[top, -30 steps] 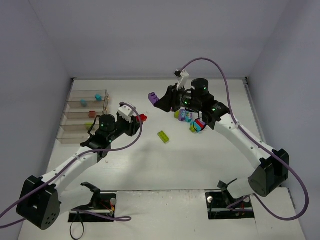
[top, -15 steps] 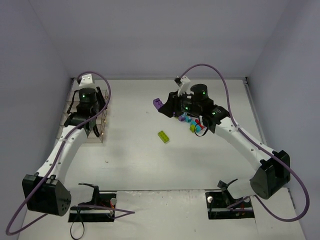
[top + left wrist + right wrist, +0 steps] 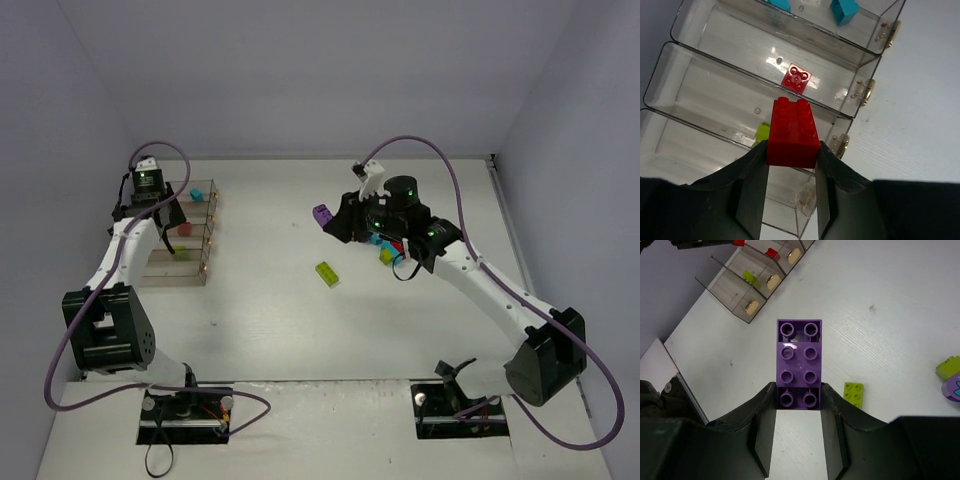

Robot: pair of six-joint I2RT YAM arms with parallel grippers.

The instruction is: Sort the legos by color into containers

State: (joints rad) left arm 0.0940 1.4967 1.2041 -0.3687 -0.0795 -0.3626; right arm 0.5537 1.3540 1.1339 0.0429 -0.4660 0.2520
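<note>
The brick goes outward and down with my left gripper into the bin beyond the bins' wall (image 3: pixel 187 229) (image 3: pixel 774 69) next for release, since a small red brick already lies there.
My left gripper (image 3: pixel 792 150) is shut on a red brick (image 3: pixel 792 131) and holds it above the row of clear bins (image 3: pixel 700 50). It hangs over the wall between the bin holding a small red brick (image 3: pixel 796 79) and the bin holding a lime brick (image 3: pixel 761 132). The far bin holds cyan bricks (image 3: pixel 843 9). My right gripper (image 3: pixel 798 392) is shut on a purple brick (image 3: pixel 799 360), held above the table middle (image 3: pixel 323 214). A lime flat brick (image 3: pixel 854 393) lies just in front of it on the table (image 3: pixel 327 272).
More loose bricks, cyan (image 3: pixel 375 238) and lime (image 3: pixel 386 256), lie under my right arm. The bins (image 3: pixel 195 278) stand at the table's left side, near the left wall. The right wrist view shows the bins (image 3: pixel 747 285) far off at upper left.
My left arm has swung from the table middle to over the bins, carrying the red brick. My right gripper has shifted slightly right with the purple brick.
</note>
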